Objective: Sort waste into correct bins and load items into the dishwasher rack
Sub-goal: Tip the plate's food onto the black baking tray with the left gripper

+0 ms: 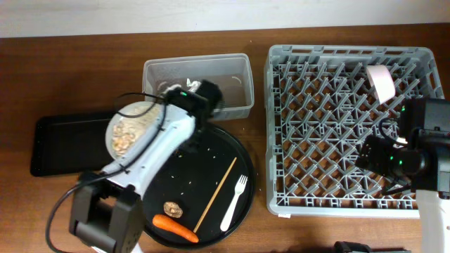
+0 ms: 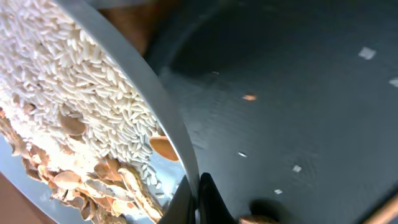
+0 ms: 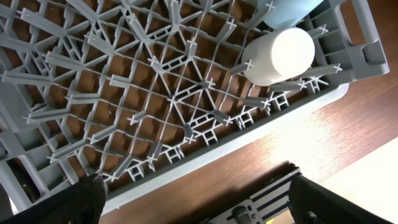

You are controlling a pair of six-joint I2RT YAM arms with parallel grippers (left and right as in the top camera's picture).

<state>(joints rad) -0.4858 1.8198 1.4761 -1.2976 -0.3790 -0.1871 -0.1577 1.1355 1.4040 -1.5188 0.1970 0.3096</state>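
Scraps fill the plate (image 1: pixel 110 138), so the left gripper will tip it over the rectangular tray, then lower it onto the open middle of the round tray and let go.
My left gripper (image 2: pixel 195 177) is shut on the rim of the white plate (image 2: pixel 144 70), which holds beige food scraps (image 2: pixel 74 87). In the overhead view the plate (image 1: pixel 110 138) sits at the left edge of the round black tray (image 1: pixel 211 172), near the clear tub (image 1: pixel 151 74). A carrot (image 1: pixel 176 227), a brown lump (image 1: pixel 174 208), a white fork (image 1: pixel 234 204) and a chopstick (image 1: pixel 216 193) lie on that tray. My right gripper (image 3: pixel 205 199) is open above the right side of the grey rack (image 3: pixel 205 146). A white cup (image 3: pixel 277 56) stands in the rack's corner.
A shallow black rectangular tray (image 1: pixel 63 144) lies left of the plate. The rack (image 1: pixel 281 126) fills the right side of the table. A light blue cup (image 3: pixel 286 9) stands beside the white one. Small crumbs dot the round tray. My left arm crosses the round tray.
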